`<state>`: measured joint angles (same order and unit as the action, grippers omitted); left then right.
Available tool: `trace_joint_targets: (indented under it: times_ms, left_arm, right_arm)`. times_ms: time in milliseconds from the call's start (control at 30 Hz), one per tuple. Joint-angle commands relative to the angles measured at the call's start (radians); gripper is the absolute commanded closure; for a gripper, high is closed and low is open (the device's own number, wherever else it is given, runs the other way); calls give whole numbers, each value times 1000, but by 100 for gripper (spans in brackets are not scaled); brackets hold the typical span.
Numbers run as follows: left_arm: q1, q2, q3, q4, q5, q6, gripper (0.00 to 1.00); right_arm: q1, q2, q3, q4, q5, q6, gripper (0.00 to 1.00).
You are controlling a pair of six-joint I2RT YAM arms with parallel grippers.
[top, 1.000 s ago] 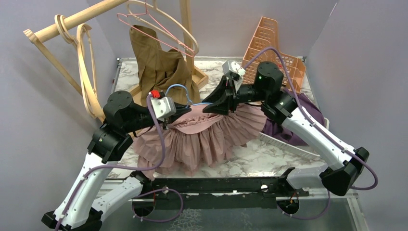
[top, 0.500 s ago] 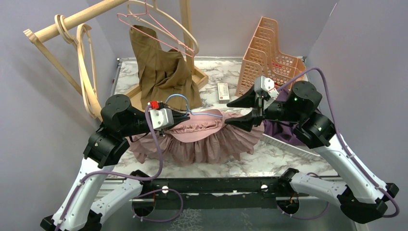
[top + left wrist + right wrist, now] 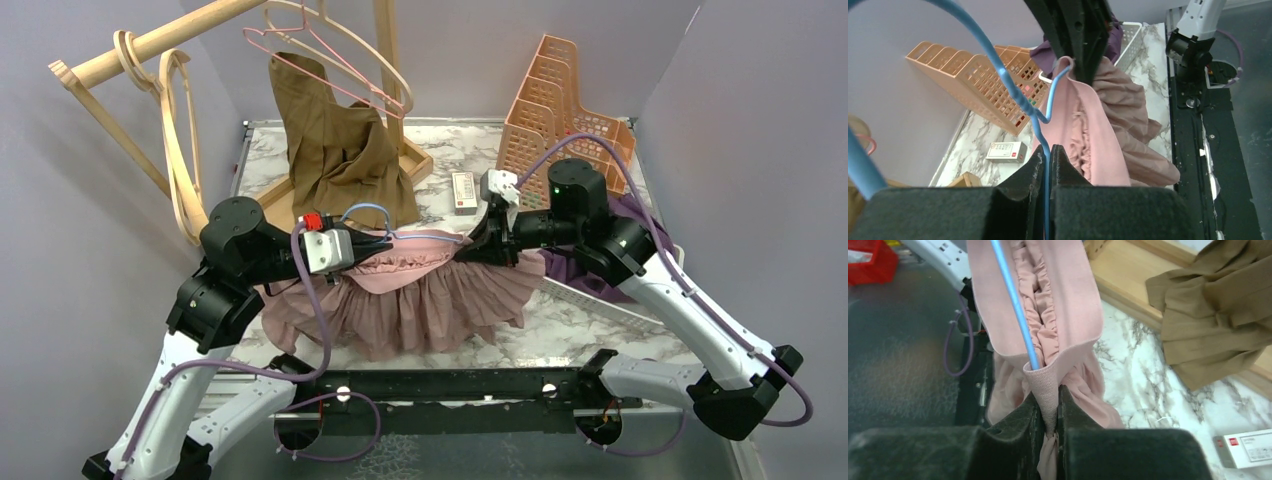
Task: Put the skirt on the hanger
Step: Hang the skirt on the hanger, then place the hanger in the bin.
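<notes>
The robot will next lift the skirt [image 3: 430, 300] with its right gripper up and outward, left in the top view, to the rack's bar [image 3: 208, 23], which has room, and let go of the skirt's waistband.
A pink pleated skirt [image 3: 430, 300] hangs between my two arms over the marble table. A blue wire hanger [image 3: 366, 211] runs through its waistband. My left gripper [image 3: 385, 240] is shut on the hanger's wire near the hook; in the left wrist view the wire [image 3: 1013, 85] passes between the closed jaws of the left gripper [image 3: 1048, 150]. My right gripper [image 3: 478, 250] is shut on the right end of the waistband. In the right wrist view that pink band [image 3: 1068, 290] is pinched in the right gripper [image 3: 1048, 392], and the hanger's arm [image 3: 1010, 295] ends inside the fold.
A brown garment [image 3: 335, 140] hangs on a pink hanger from the wooden rack [image 3: 160, 40] at the back left. An orange file holder [image 3: 560, 110] stands at the back right, with a small white box [image 3: 463, 192] beside it. Purple cloth [image 3: 600, 270] lies in a white basket under my right arm.
My right gripper let go, swung out to the right with its jaws wide, then came back and closed on the waistband's right end. The left arm kept hold of the hanger.
</notes>
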<state>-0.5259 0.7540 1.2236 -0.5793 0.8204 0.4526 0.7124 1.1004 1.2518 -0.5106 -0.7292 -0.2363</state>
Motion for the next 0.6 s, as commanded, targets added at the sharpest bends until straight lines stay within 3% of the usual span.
trace_joint_targets:
  times_ms: [0,100,233,333,567]
  left_arm:
    - [-2,-12,43,59,18,-21,100]
    - [-2,-29,40,72,-88,-67,100]
    - [-2,-68,23,92,-268,-113,67]
    - [-2,-89,21,105,-444,-137,52]
    - [-2,-123,55,142,-726,-199,47]
  right_arm:
    - [4,6,3,171,-69,72,98]
    - [4,-19,-43,287,-32,147,99]
    - [4,-38,-52,379,68,213,99]
    - [4,-21,-25,433,110,249,99]
    - [17,97,115,493,216,306,99]
